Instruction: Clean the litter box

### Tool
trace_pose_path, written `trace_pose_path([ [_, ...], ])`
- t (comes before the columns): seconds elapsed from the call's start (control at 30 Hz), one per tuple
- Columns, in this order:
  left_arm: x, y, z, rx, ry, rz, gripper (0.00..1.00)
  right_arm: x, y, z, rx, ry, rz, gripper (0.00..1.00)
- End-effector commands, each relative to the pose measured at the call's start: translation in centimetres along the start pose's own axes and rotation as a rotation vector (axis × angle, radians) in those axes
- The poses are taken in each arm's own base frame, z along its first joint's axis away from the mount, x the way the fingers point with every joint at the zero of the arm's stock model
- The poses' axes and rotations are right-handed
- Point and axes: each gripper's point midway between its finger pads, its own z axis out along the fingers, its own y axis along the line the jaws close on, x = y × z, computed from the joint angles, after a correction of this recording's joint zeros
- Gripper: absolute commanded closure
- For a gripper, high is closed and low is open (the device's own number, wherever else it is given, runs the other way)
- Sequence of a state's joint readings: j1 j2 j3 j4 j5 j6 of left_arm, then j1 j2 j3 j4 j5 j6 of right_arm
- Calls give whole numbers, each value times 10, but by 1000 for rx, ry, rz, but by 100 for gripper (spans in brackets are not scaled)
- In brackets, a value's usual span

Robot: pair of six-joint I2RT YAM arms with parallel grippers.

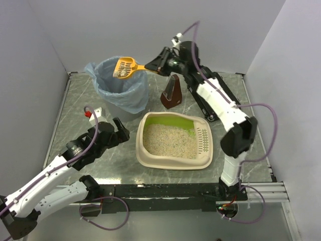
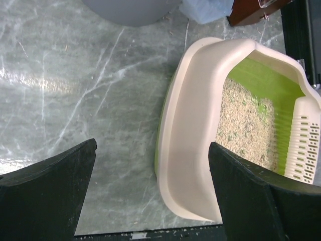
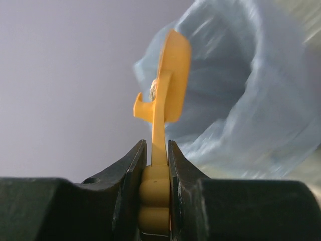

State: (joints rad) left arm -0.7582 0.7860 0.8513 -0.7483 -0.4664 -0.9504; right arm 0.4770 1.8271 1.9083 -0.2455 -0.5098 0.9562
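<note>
Next, my left gripper moves down and toward the right in the top view, astride the litter box's bin-side rim, since its open fingers stand outside it.
The cream litter box with a lime-green inner wall and sandy litter sits mid-table; it also shows in the left wrist view. My right gripper is shut on the handle of an orange slotted scoop, held over the blue-bag-lined bin with clumps in its head. In the right wrist view the scoop stands edge-on between my jaws, with the blue bag behind it. My left gripper is open and empty, above the height of the box's rim, just left of the box's left wall.
A dark red-brown wedge-shaped holder stands behind the litter box, right of the bin. A black rail runs along the table's near edge. White walls close in the table at the back and sides.
</note>
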Motion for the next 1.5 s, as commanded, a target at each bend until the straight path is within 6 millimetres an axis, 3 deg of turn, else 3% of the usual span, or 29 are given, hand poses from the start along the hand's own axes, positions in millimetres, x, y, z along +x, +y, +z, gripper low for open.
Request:
trace_pose_path([
  [0.0,14,4,-5,23,48,-55,3,-11,2,17,164,-82,-485,100],
  [0.03,17,4,-6,33,60,-56,3,-11,-1,22,182,-66,-619,100],
  [0.1,21,4,-7,39,77,-69,3,0,6,27,126,-9,-725,100],
  [0.3,24,-4,-9,93,89,-96,3,14,40,7,1,-11,-1242,100],
  [0.33,24,-7,-9,102,90,-101,3,17,32,7,32,3,-1301,100],
  [0.4,23,-8,-8,107,85,-108,3,11,43,0,80,-61,-1441,100],
  [0.43,22,-10,-7,112,80,-114,3,13,33,0,119,-61,-1465,100],
  [0.47,20,-13,-7,123,73,-113,3,9,36,-3,142,-89,-1487,100],
  [0.57,16,-25,-6,170,66,-100,3,2,60,-18,103,-157,-1474,100],
  [0.7,10,-42,-2,207,62,-85,3,-17,94,-42,97,-284,-1264,100],
  [0.73,9,-46,1,211,63,-59,3,-30,109,-55,114,-341,-1218,100],
  [0.83,6,-64,11,232,73,-10,3,-51,119,-92,224,-409,-1043,100],
  [0.87,6,-68,15,231,81,7,3,-58,125,-114,230,-438,-998,100],
  [0.93,9,-72,29,182,111,63,3,-43,112,-126,194,-374,-842,100],
  [0.97,12,-72,34,160,127,83,3,-51,117,-159,182,-424,-782,100],
  [1.0,21,-67,46,104,162,112,3,-24,92,-150,133,-310,-672,100],
  [1.03,17,-73,49,103,162,125,3,-22,96,-157,67,-321,-643,100],
  [1.07,20,-75,53,98,175,139,3,-13,112,-188,-15,-349,-584,100],
  [1.1,27,-76,63,82,197,155,1,-4,73,-184,26,-312,-540,100],
  [1.13,26,-80,66,89,201,175,1,3,68,-192,16,-315,-527,100],
  [1.17,28,-82,70,89,207,185,1,6,72,-214,11,-363,-518,100],
  [1.2,36,-82,76,82,238,200,4,13,44,-214,74,-356,-493,100],
  [1.27,39,-83,81,80,253,232,7,14,24,-239,174,-436,-462,100],
  [1.3,45,-81,85,67,273,251,11,19,1,-241,232,-434,-441,100],
  [1.33,46,-83,87,81,279,277,13,20,-9,-247,273,-454,-430,100],
  [1.37,48,-84,89,90,285,295,22,24,-13,-255,286,-465,-427,100],
  [1.4,52,-85,93,93,297,318,25,32,-33,-255,334,-437,-418,100],
  [1.47,50,-93,98,127,292,384,36,36,-52,-263,407,-443,-402,100],
])
